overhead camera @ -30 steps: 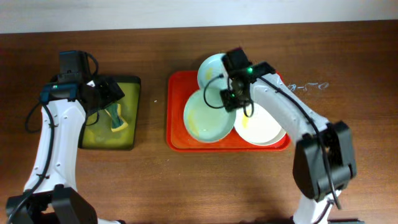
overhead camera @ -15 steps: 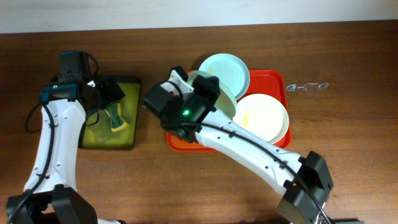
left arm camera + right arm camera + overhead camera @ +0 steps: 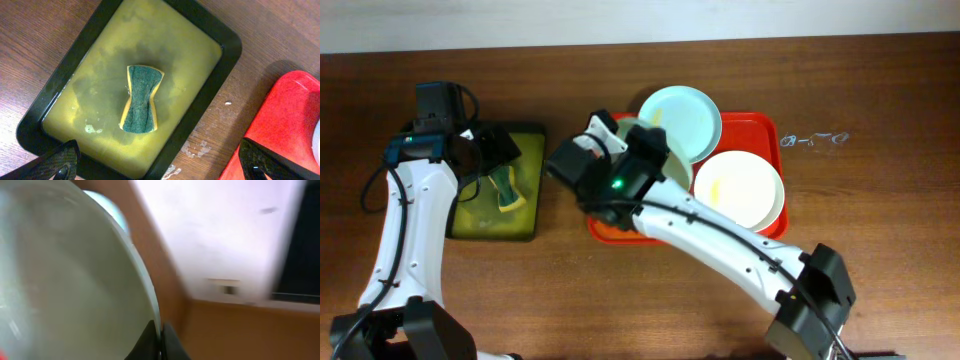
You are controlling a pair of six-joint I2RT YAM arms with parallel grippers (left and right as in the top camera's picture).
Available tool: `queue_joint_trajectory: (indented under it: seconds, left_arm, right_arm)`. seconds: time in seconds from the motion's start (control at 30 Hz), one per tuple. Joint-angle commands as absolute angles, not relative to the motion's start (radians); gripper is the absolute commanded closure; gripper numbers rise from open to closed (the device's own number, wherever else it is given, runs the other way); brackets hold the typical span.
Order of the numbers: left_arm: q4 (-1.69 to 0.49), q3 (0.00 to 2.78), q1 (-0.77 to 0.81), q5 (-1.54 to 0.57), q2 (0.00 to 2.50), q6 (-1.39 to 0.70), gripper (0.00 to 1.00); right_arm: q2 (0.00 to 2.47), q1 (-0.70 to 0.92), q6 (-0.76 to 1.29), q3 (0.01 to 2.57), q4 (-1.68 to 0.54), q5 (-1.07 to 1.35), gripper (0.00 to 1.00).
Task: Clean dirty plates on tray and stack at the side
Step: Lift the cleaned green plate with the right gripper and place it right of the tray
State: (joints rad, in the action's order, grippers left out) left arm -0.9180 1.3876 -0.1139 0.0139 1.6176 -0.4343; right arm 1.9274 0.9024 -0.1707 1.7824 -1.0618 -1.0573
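Note:
I will next swing my right gripper down and to its right in the overhead view, to the open tabletop beside the red tray. I will lower the plate flat there and let go of it.
My right gripper is shut on the rim of a pale mint-blue plate and holds it tilted in the air. In the overhead view this plate hangs over the left part of the red tray, under the raised right arm. A second mint-blue plate lies at the tray's back. A creamy white plate with a yellowish smear lies at its right. My left gripper is open above the black tray of yellow-green liquid, over the sponge.
The black tray with the sponge stands left of the red tray, with a strip of wet wooden table between them. The red tray's corner shows in the left wrist view. A small clear thing lies right of the red tray.
My right arm has lifted the front-left mint-blue plate off the red tray, swung up and to the left, and tilted it. The left arm has not moved.

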Motion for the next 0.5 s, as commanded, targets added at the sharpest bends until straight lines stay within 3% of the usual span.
queue_joint_trajectory:
  seconds: [0.0, 0.07, 0.1, 0.17, 0.23, 0.47]
  left_arm:
    - [-0.918, 1.396, -0.116, 0.006, 1.617, -0.432, 0.01]
    - [-0.918, 1.396, -0.116, 0.006, 1.617, -0.432, 0.01]
    - [-0.918, 1.396, -0.116, 0.006, 1.617, -0.432, 0.01]
    - [-0.918, 1.396, -0.116, 0.006, 1.617, -0.432, 0.01]
    - [-0.918, 1.396, -0.116, 0.006, 1.617, -0.432, 0.0]
    - [-0.918, 1.396, -0.116, 0.006, 1.617, -0.432, 0.01]
  right_arm:
    - [1.917, 0.809, -0.147, 1.794, -1.124, -0.926, 0.96]
    - [1.899, 0.783, 0.018, 1.795, -1.135, -1.232, 0.96]
    - [1.891, 0.764, 0.024, 1.795, -1.1, -1.244, 0.96]
    - [1.895, 0.724, 0.023, 1.791, -1.085, -0.931, 0.96]
    - [1.919, 0.629, -0.057, 1.774, -1.083, -0.462, 0.96]
    - [1.924, 0.126, 0.061, 1.774, -1.069, -0.021, 0.96]
